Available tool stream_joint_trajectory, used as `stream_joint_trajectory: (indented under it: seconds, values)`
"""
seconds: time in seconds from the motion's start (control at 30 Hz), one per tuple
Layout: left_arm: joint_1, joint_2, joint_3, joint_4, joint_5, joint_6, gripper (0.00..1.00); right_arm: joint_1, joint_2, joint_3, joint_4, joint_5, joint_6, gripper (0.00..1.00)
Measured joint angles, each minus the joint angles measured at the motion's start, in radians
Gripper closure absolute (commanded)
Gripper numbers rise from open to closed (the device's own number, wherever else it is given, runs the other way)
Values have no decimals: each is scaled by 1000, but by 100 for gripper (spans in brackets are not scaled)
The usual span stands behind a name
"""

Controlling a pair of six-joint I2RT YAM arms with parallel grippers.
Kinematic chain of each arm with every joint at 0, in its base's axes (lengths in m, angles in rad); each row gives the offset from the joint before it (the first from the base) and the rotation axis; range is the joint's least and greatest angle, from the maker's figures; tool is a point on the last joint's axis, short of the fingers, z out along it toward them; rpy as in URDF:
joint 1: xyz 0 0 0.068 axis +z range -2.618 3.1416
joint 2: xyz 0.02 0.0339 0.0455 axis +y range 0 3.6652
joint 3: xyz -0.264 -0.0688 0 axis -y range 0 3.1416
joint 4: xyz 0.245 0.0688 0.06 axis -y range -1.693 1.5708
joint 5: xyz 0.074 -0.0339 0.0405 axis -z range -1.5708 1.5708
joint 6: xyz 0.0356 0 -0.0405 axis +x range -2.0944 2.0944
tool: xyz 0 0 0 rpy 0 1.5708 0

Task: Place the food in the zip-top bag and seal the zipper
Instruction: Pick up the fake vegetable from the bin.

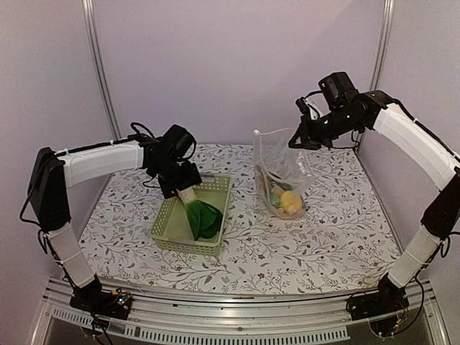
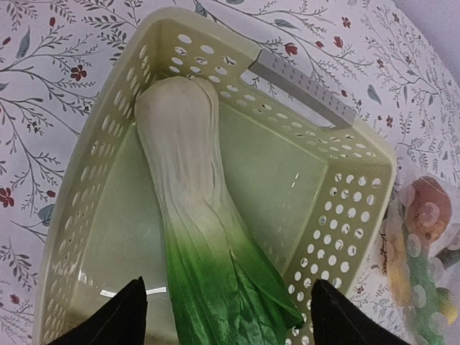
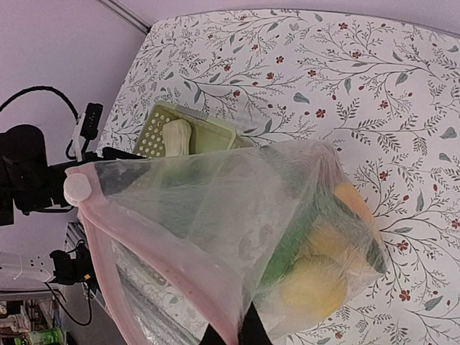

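Note:
The bok choy's white-to-green neck (image 1: 190, 202) (image 2: 199, 215) is below my left gripper and is slimmer than the leaves. My left gripper will next lower its open fingers to either side of the neck and close there.
A bok choy (image 2: 188, 187), white stem and green leaves, lies lengthwise in the pale green basket (image 2: 316, 97). My left gripper (image 2: 230, 320) is open just above its leafy end, one finger on each side. From above, the left gripper (image 1: 183, 188) hangs over the basket (image 1: 215, 248) and the bok choy (image 1: 203, 218). My right gripper (image 3: 231, 336) is shut on the pinkish zipper (image 3: 144, 241) edge of the clear zip-top bag (image 3: 237, 208). It holds the bag (image 1: 280, 169) upright by its mouth. Inside lie a yellow fruit (image 3: 316, 291), an orange fruit (image 3: 352, 201) and green pieces.
The table has a floral cloth (image 1: 323, 244). The basket stands left of centre and the hanging bag right of centre, with a gap between them. A pale wall and metal posts (image 1: 100, 72) close the back. The basket also shows in the right wrist view (image 3: 208, 133).

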Motion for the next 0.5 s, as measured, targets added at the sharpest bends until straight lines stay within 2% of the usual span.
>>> stream_joint_trajectory:
  seconds: [0.17,0.27,0.33,0.43,0.5]
  values:
    - [-1,81,12,25,32,-16,26,0,-1,-16,14,-11,-1,99]
    - [-2,164,31,34,48,-26,33,0,-1,-26,19,-20,-3,99]
    - [-2,207,34,36,56,-35,41,0,-1,-26,23,-26,-3,99]
    - [-2,227,35,27,58,-38,59,0,-1,-26,24,-30,-3,99]
    - [-3,225,41,27,62,-21,68,0,-1,-28,29,-30,-3,99]
